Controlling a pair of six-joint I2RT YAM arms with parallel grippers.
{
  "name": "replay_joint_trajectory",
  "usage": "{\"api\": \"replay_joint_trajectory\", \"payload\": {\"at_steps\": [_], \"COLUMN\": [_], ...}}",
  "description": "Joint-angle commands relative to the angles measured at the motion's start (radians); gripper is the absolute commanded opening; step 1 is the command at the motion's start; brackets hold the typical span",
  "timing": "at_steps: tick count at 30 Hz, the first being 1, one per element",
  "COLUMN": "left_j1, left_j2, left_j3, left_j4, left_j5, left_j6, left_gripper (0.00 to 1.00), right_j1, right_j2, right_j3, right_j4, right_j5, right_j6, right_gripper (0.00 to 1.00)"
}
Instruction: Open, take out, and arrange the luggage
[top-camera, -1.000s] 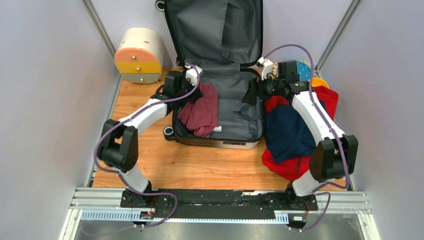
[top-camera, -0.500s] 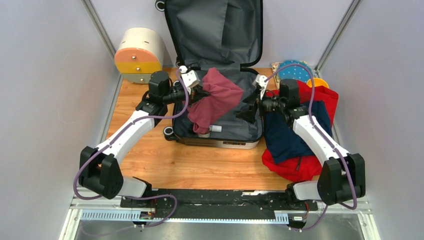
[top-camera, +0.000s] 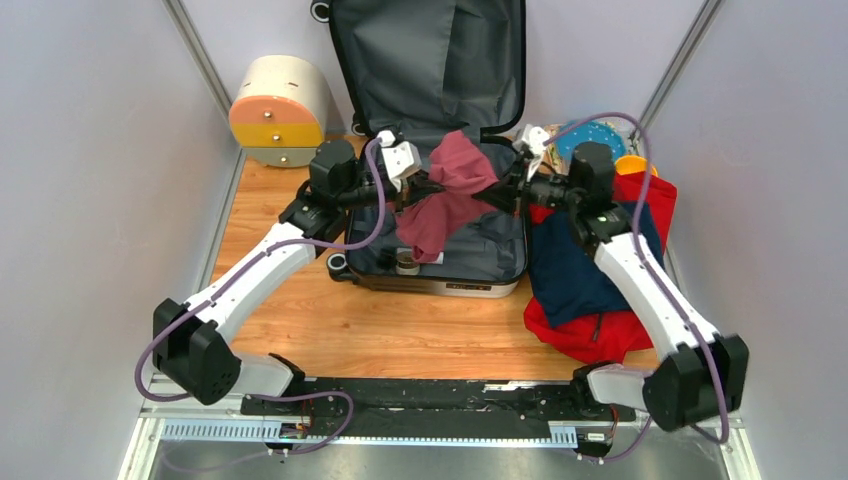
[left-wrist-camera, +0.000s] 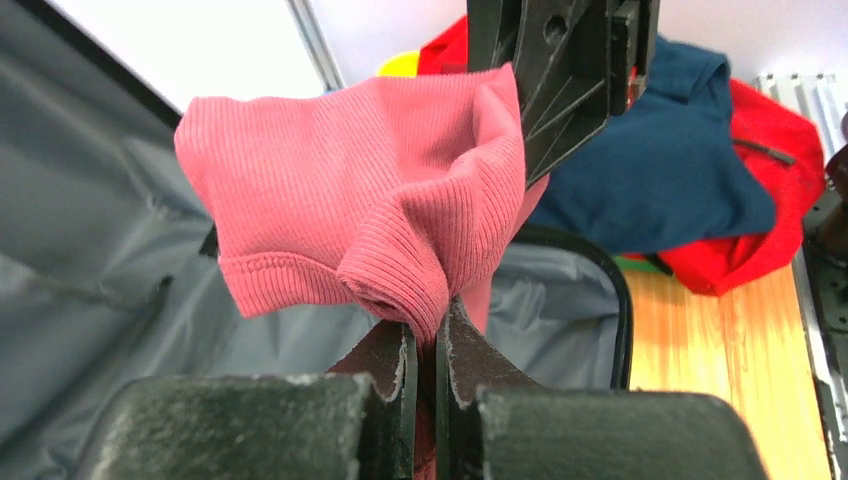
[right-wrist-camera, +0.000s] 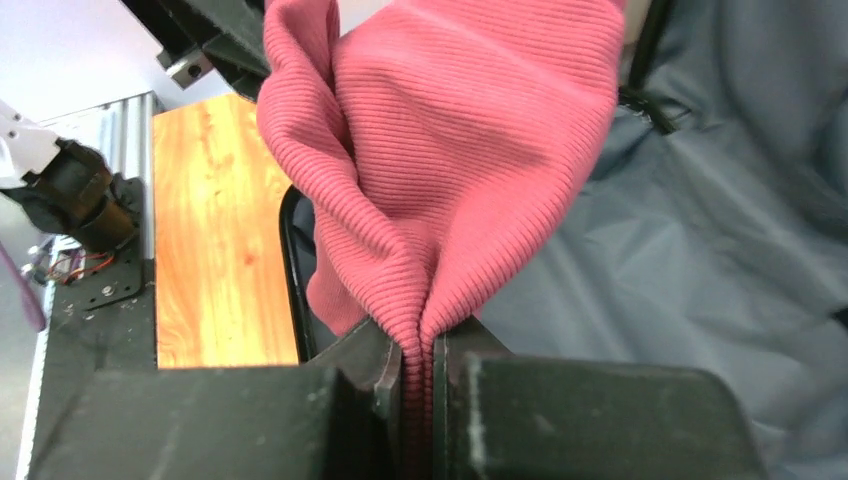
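Note:
The garment goes over the navy clothes (top-camera: 574, 268) and down with my right gripper next, then comes free, since they lie below my gripper and to its right in the top view.
The luggage (top-camera: 440, 285) lies open at the back middle, its grey-lined lid (top-camera: 430, 60) leaning on the rear wall. A maroon ribbed garment (top-camera: 450, 190) hangs above the open shell, stretched between both grippers. My left gripper (top-camera: 425, 185) is shut on its left end, and the pinched fold shows in the left wrist view (left-wrist-camera: 435, 335). From the opposite side my right gripper (top-camera: 497, 192) is shut on the other end, cloth squeezed between its jaws (right-wrist-camera: 418, 355). The garment's lower part droops into the grey lining (right-wrist-camera: 700, 250).
A round cream box with orange and yellow drawers (top-camera: 278, 110) stands back left. A pile of navy and red clothes (top-camera: 585, 265) lies right of the luggage, with a blue dotted disc (top-camera: 592, 135) behind it. A small white cylinder (top-camera: 405, 262) lies inside the shell. Walls close both sides.
The left gripper lifted the maroon garment out of the shell and carried it right. The right gripper, open before, moved in and shut on the garment's other end.

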Motion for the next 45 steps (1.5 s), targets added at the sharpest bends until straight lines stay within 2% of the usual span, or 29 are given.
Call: {"api": "replay_joint_trajectory", "payload": {"at_steps": [1,3,6,9,13,18,23,26,29,31,35,37,38,39,40,42,45], "left_j1": [-0.1,-0.169,-0.273,-0.364,-0.536,-0.66,-0.712,-0.714,-0.711,-0.702,-0.66,-0.631,-0.625,-0.617,-0.602,-0.593,-0.585], "left_j2": [-0.024,-0.016,0.013,0.049,0.147,0.233,0.341,0.425,0.513,0.565,0.642,0.681,0.695,0.721,0.735,0.772,0.803], "left_j3": [0.093,0.116,0.14,0.168,0.258,0.266,0.272,0.324,0.355,0.37,0.416,0.45,0.464,0.487,0.501,0.527,0.538], "left_j4": [0.003,0.009,0.035,0.093,0.159,0.251,0.334,0.333,0.362,0.385,0.387,0.386,0.383,0.383,0.377,0.37,0.368], "left_j5": [-0.118,-0.173,-0.223,-0.288,-0.329,-0.363,-0.401,-0.464,-0.551,-0.602,-0.635,-0.641,-0.641,-0.642,-0.626,-0.609,-0.595], "left_j6": [0.028,0.012,-0.009,-0.018,-0.061,-0.138,-0.251,-0.293,-0.261,-0.245,-0.259,-0.276,-0.278,-0.281,-0.294,-0.31,-0.322], "left_gripper": [0.0,0.0,0.0,0.0,0.0,0.0,0.0,0.0,0.0,0.0,0.0,0.0,0.0,0.0,0.0,0.0,0.0], "right_j1": [-0.046,-0.066,-0.114,-0.121,-0.121,-0.14,-0.16,-0.16,-0.16,-0.16,-0.177,-0.268,-0.329,-0.444,-0.495,-0.599,-0.669], "right_j2": [-0.187,-0.264,-0.334,-0.427,-0.522,-0.624,-0.71,-0.738,-0.72,-0.689,-0.61,-0.525,-0.495,-0.462,-0.419,-0.309,-0.194], "right_j3": [0.122,0.153,0.231,0.312,0.446,0.571,0.509,0.37,0.259,0.167,0.081,0.085,0.104,0.119,0.136,0.166,0.196], "right_j4": [-0.222,-0.314,-0.561,-0.728,-0.939,-1.152,-1.233,-1.212,-1.113,-0.984,-0.821,-0.77,-0.757,-0.741,-0.743,-0.744,-0.778], "right_j5": [0.126,0.182,0.307,0.458,0.724,0.991,1.147,1.292,1.369,1.417,1.356,1.244,1.189,1.131,1.024,0.937,0.762], "right_j6": [-0.055,-0.085,-0.158,-0.213,-0.249,-0.252,-0.296,-0.26,-0.298,-0.373,-0.442,-0.442,-0.435,-0.428,-0.422,-0.428,-0.433], "right_gripper": [0.0,0.0,0.0,0.0,0.0,0.0,0.0,0.0,0.0,0.0,0.0,0.0,0.0,0.0,0.0,0.0,0.0]}}
